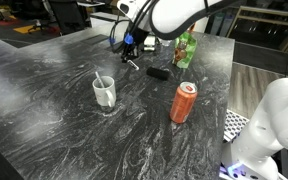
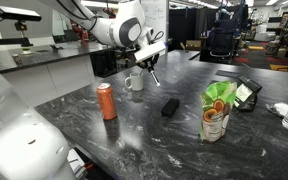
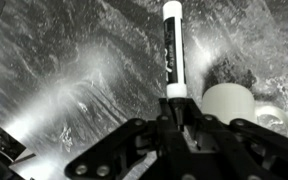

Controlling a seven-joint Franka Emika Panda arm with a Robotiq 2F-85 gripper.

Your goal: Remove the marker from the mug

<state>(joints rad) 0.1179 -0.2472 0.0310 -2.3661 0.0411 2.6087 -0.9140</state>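
Note:
The marker is already clear of the mug. My gripper will move down to the bare table (image 1: 133, 87) between the white mug and the flat black block.
My gripper (image 1: 131, 47) is shut on the marker (image 1: 132, 63), a slim dark stick with white ends, and holds it above the table, clear of the mug. In the wrist view the marker (image 3: 170, 50) sticks out from between the shut fingers (image 3: 174, 100). The white mug (image 1: 104, 92) stands on the table nearer the camera and apart from the gripper, with a thin white stick in it. In the exterior view from the opposite side the gripper (image 2: 148, 55) holds the marker (image 2: 153, 75) just beside and above the mug (image 2: 134, 82). The mug also shows in the wrist view (image 3: 229, 103).
An orange-red can (image 1: 184, 102) (image 2: 106, 100) stands on the dark marbled table (image 1: 44, 80). A flat black block (image 1: 157, 73) (image 2: 170, 106) lies near it. A green snack bag (image 1: 185, 48) (image 2: 217, 110) stands further off.

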